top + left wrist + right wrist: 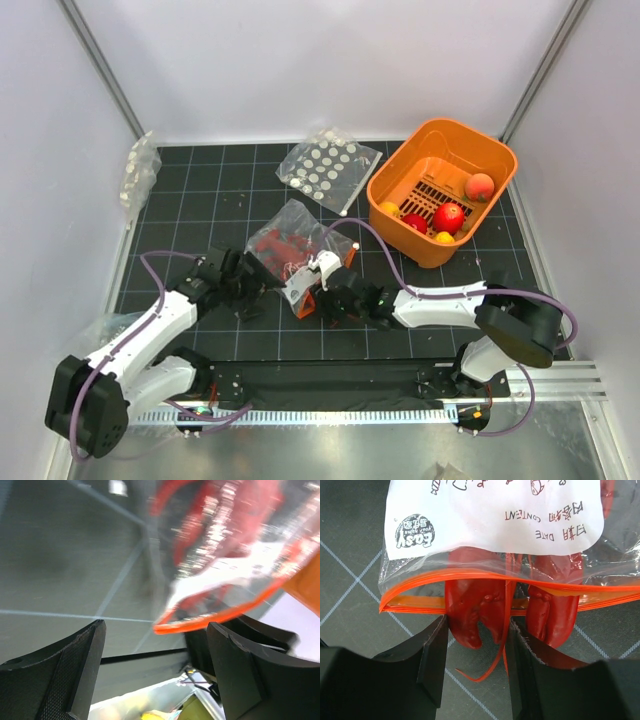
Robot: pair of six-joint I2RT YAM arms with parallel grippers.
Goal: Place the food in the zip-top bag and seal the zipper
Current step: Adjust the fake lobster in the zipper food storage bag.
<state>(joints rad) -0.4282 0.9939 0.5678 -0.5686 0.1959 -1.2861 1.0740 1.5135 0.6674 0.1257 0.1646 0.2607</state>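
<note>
My right gripper pushes outward into the bag's opening next and releases the red end of the food there. The orange-red zipper (415, 603) lies just outward of it.
The clear zip-top bag (290, 240) lies mid-table with the red toy food inside. In the right wrist view its white label (495, 515) faces me and the orange-red zipper (415, 603) stands open. Two red claw-like ends (475, 610) and thin tentacles stick out of the mouth. My right gripper (477, 627) is shut on one red end, just outside the zipper. My left gripper (156, 630) is open and empty, with the bag's zipper edge (210, 617) just beyond its fingertips. It sits left of the bag (243, 285). Red-orange fruit balls (450, 217) lie in the basket.
The orange slotted basket (400, 165) stands at the back right. A clear bag with rows of white discs (325, 168) lies at the back centre. Another clear bag (140, 170) lies at the back left by the wall. A metal rail (330, 412) runs along the near edge.
</note>
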